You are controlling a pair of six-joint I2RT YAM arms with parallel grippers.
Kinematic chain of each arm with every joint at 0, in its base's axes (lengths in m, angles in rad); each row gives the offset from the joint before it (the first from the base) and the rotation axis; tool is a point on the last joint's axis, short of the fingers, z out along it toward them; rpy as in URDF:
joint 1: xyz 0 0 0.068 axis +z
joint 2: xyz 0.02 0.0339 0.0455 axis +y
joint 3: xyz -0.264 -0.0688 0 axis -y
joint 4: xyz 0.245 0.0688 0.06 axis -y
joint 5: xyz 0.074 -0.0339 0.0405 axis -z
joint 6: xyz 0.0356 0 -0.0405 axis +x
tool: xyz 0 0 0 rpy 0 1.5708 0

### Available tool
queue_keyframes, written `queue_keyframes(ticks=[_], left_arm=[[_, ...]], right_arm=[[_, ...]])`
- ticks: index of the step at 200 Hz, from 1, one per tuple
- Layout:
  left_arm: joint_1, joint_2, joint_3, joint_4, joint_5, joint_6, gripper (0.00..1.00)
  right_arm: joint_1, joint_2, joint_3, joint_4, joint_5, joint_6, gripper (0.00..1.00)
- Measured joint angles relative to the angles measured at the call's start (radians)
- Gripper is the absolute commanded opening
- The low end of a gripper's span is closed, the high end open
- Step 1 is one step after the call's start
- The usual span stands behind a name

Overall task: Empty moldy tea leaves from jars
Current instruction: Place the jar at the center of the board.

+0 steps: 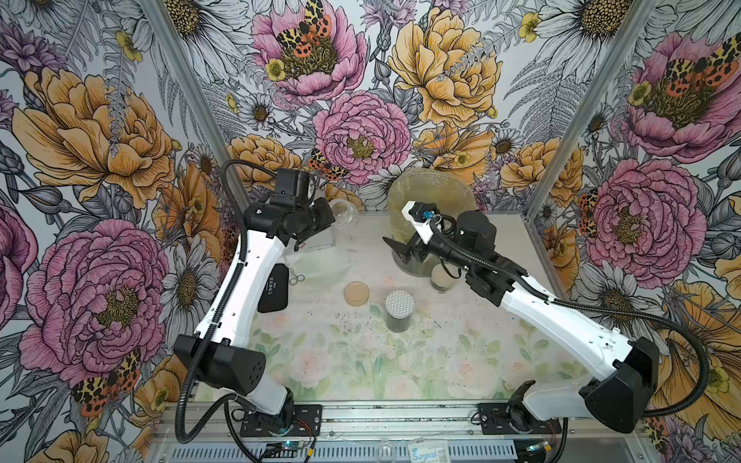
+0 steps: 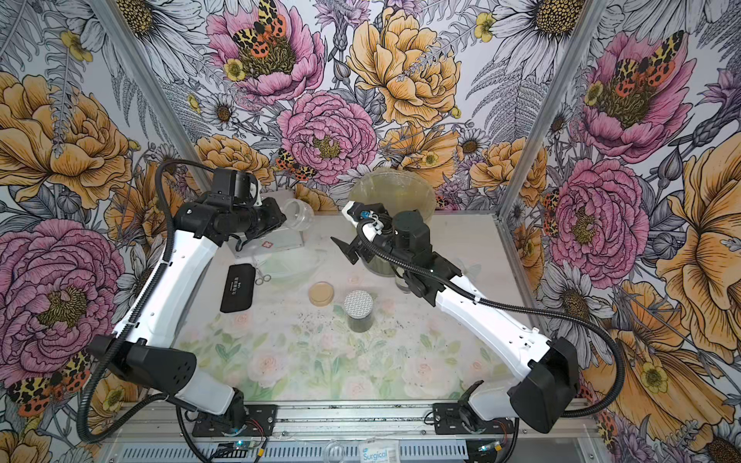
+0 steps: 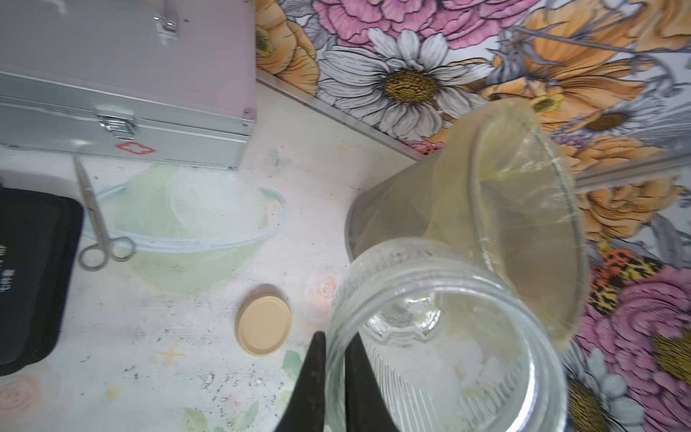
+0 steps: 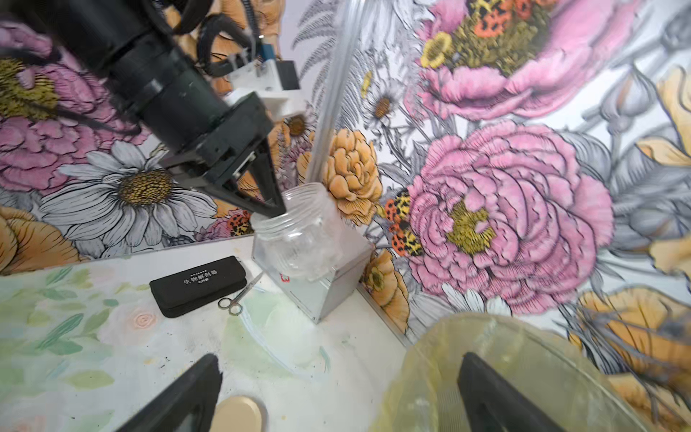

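Observation:
The jar in my left gripper should go down next onto bare mat [image 3: 236, 252] beside the loose tan lid, where I should let go of the jar's rim. That open spot lies below.
My left gripper [image 3: 336, 338] is shut on the rim of an empty clear glass jar [image 3: 467, 374], one finger inside and one outside. The jar hangs tilted over the silver case, at the back left in both top views [image 1: 343, 212] [image 2: 298, 214]. My right gripper [image 4: 340, 362] is open and empty beside the bin, seen from above [image 1: 401, 248]. A jar with a silver-white dotted lid [image 1: 399, 306] stands mid-table with dark tea leaves [image 1: 397, 325] inside. A tan-lidded jar [image 1: 441, 278] stands by my right arm. A loose tan lid [image 1: 356, 293] lies on the table.
A tall translucent bin with a yellow bag [image 1: 431, 192] stands at the back. A silver metal case [image 3: 131, 74], scissors [image 3: 93, 209] and a black pouch [image 1: 274, 292] sit at the left. Dark crumbs [image 1: 353, 320] dot the floral mat.

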State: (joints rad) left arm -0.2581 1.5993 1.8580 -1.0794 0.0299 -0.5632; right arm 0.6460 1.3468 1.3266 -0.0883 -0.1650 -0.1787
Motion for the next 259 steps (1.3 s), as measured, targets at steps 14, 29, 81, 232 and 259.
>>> queue_keyframes(ticks=[14, 29, 81, 232, 259], left_arm=[[-0.008, 0.050, -0.005, -0.017, -0.082, 0.013, 0.00], [-0.016, 0.099, -0.019, -0.026, -0.151, 0.016, 0.00], [-0.012, 0.271, -0.037, -0.042, -0.237, 0.017, 0.00], [0.013, 0.457, -0.203, 0.060, -0.219, 0.015, 0.35], [0.013, 0.457, -0.210, 0.060, -0.216, 0.011, 0.56]], right_arm=[[-0.005, -0.026, 0.044, -0.089, 0.062, 0.084, 0.98], [-0.016, -0.058, 0.074, -0.180, 0.103, 0.176, 0.97], [-0.048, -0.100, 0.149, -0.422, 0.101, 0.380, 0.97], [-0.065, -0.161, 0.130, -0.552, 0.062, 0.478, 0.97], [-0.074, -0.158, 0.129, -0.552, 0.054, 0.489, 0.97]])
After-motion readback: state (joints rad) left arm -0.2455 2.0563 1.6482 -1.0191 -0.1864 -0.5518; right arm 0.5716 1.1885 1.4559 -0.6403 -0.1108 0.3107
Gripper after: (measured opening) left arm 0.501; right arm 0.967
